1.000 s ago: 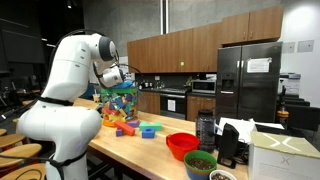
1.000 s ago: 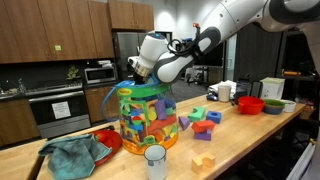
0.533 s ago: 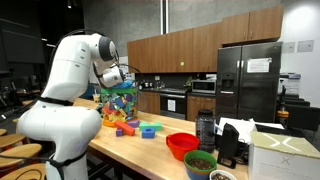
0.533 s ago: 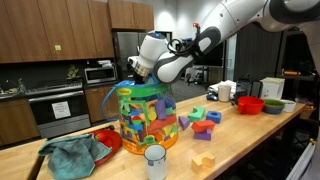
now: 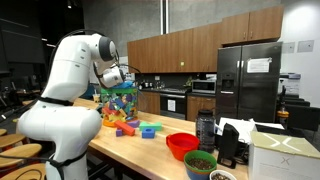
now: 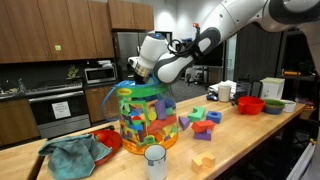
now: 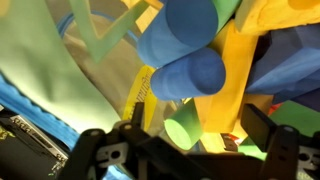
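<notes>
The nearer blue cylinder's rounded end (image 7: 204,73) is uncovered just past the light green cylinder, and my open gripper is already close above them, so next I need to lower it slightly before closing.
A clear plastic tub (image 6: 145,115) packed with coloured toy blocks stands on the wooden counter; it also shows in an exterior view as the tub (image 5: 118,100). My gripper (image 6: 135,72) reaches down into its open top. In the wrist view my gripper (image 7: 200,135) is open, its dark fingers (image 7: 265,125) spread wide. A light green cylinder (image 7: 183,127) lies between them, loose and nearer the left finger. Above it sit two blue cylinders (image 7: 190,72) and a yellow block (image 7: 235,75).
Loose blocks (image 6: 203,122) lie on the counter beside the tub. A teal cloth (image 6: 72,153), a small red bowl (image 6: 107,140) and a white cup (image 6: 155,162) sit in front. Another red bowl (image 5: 182,145), a dark bottle (image 5: 206,130) and a white box (image 5: 285,155) stand further along.
</notes>
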`<state>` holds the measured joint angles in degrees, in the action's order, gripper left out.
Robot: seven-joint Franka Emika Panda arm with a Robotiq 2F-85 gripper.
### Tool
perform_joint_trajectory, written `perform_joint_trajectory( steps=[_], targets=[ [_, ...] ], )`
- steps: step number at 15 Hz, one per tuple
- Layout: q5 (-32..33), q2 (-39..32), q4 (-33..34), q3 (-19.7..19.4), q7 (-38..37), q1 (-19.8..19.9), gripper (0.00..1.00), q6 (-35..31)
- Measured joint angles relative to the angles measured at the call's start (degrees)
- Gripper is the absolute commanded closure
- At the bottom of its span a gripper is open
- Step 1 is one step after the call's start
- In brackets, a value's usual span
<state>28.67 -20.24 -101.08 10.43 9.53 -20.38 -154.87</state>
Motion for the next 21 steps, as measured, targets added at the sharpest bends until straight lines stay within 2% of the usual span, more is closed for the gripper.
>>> perform_joint_trajectory(
  steps=[16, 17, 18, 21],
  targets=[
    [0.13, 0.0, -2.89, -0.86, -2.44, -0.07, 0.0, 1.41],
    [0.03, 0.0, -3.07, -0.74, -2.43, -0.07, 0.25, 1.41],
    [-0.1, 0.0, -3.11, -0.63, -2.42, -0.07, 0.26, 1.41],
    [-0.67, 0.01, -3.12, -0.41, -2.37, -0.07, 0.44, 1.4]
  ],
)
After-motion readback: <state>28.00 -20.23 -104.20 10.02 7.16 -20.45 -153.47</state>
